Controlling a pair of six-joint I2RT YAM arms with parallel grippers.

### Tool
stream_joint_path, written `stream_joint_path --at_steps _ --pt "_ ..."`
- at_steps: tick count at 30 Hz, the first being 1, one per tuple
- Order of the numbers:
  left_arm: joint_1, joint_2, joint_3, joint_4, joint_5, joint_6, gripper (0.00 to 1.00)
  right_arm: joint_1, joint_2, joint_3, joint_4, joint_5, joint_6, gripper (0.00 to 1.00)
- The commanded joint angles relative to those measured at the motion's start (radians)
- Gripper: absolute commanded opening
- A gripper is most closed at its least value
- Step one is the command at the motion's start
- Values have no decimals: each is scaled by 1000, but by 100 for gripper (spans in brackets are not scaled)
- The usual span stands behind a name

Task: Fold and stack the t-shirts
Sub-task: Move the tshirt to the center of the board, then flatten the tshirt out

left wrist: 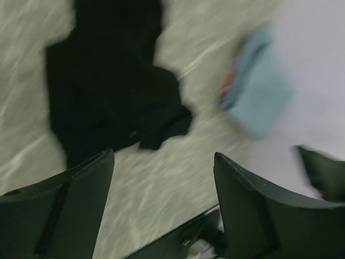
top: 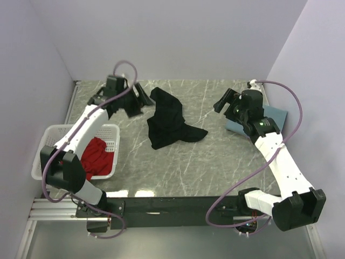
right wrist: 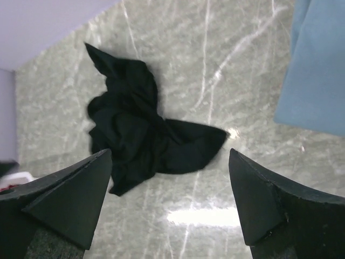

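Observation:
The black shirt's basket-side edge (top: 152, 130) (left wrist: 56, 94) is below my left gripper, to its right in the top view. I need to lower my left gripper onto it next with its fingers open.
A crumpled black t-shirt (top: 170, 120) lies in a heap on the marble table, mid-back; it also shows in the left wrist view (left wrist: 102, 86) and the right wrist view (right wrist: 140, 135). A red t-shirt (top: 98, 157) lies in the white basket (top: 54, 135) at left. A folded dusty-blue t-shirt (top: 277, 116) lies at the right edge, partly under my right arm; it also shows in the left wrist view (left wrist: 259, 97) and the right wrist view (right wrist: 318, 70). My left gripper (top: 141, 100) is open and empty, left of the black shirt. My right gripper (top: 222, 102) is open and empty, right of it.
Lavender walls close in the table at back, left and right. The white latticed basket stands at the table's left edge. A black rail (top: 172, 208) with the arm bases runs along the near edge.

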State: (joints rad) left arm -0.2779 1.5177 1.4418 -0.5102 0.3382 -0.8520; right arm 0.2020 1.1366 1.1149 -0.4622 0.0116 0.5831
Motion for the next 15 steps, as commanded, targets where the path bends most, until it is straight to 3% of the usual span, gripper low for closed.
stream_joint_path --at_steps 1,9,15 --pt "-38 -54 -72 -129 -88 96 80 -9 -8 -30 -9 -2 -35 94" --pt "-93 8 -156 -136 -131 134 81 -9 115 -82 8 -136 -74 85" --pt "-147 177 -155 -145 -133 156 85 10 244 -33 25 -222 -115 78"
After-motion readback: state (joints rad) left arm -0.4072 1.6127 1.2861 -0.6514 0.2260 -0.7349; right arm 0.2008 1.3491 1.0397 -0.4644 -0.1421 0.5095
